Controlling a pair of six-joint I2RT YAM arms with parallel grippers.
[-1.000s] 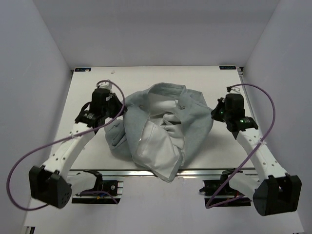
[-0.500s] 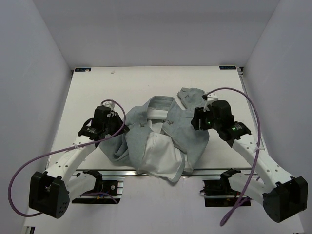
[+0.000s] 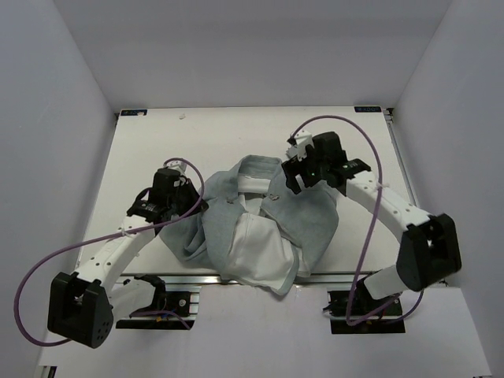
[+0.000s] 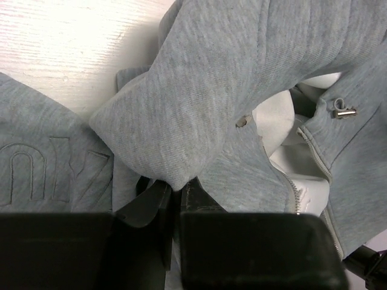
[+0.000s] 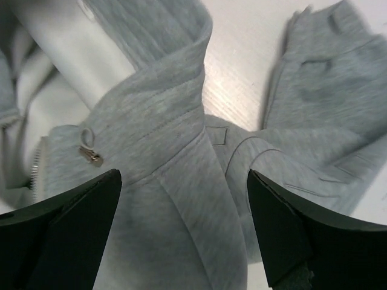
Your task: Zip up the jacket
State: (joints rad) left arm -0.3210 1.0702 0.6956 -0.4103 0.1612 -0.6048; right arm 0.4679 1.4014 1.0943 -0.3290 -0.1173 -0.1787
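Observation:
My right gripper will lower straight down onto the seamed fold of fabric at the collar's base point(image 5: 195, 162) next, as the fold already runs between its wide-open fingers.
The grey-green jacket point(image 3: 303, 224) lies crumpled mid-table with its white lining point(image 3: 256, 248) showing. My left gripper point(image 3: 194, 206) is at its left side, shut on a fold of the jacket's fabric point(image 4: 181, 109), which is pinched between the fingertips of the left gripper point(image 4: 175, 188). Zipper teeth point(image 4: 291, 188) and a metal pull point(image 4: 342, 112) lie to the right of that fold. My right gripper point(image 3: 285, 181) hovers open over the collar. In its wrist view the right gripper point(image 5: 184, 211) has its fingers point(image 5: 78, 223) wide apart, with only the jacket point(image 5: 181, 181) below. A metal pull point(image 5: 92, 157) lies at the left.
The white table point(image 3: 150, 150) is boxed in by pale walls on three sides. A metal rail point(image 3: 197, 277) runs along the near edge. Purple cables point(image 3: 47, 260) loop from both arms. A sleeve end point(image 5: 326, 72) lies on the table beyond the right gripper.
The right gripper has opened, let go of the jacket's right side and swung left over the collar. The jacket has bunched shorter from far to near. The left gripper keeps its hold, shifted slightly nearer.

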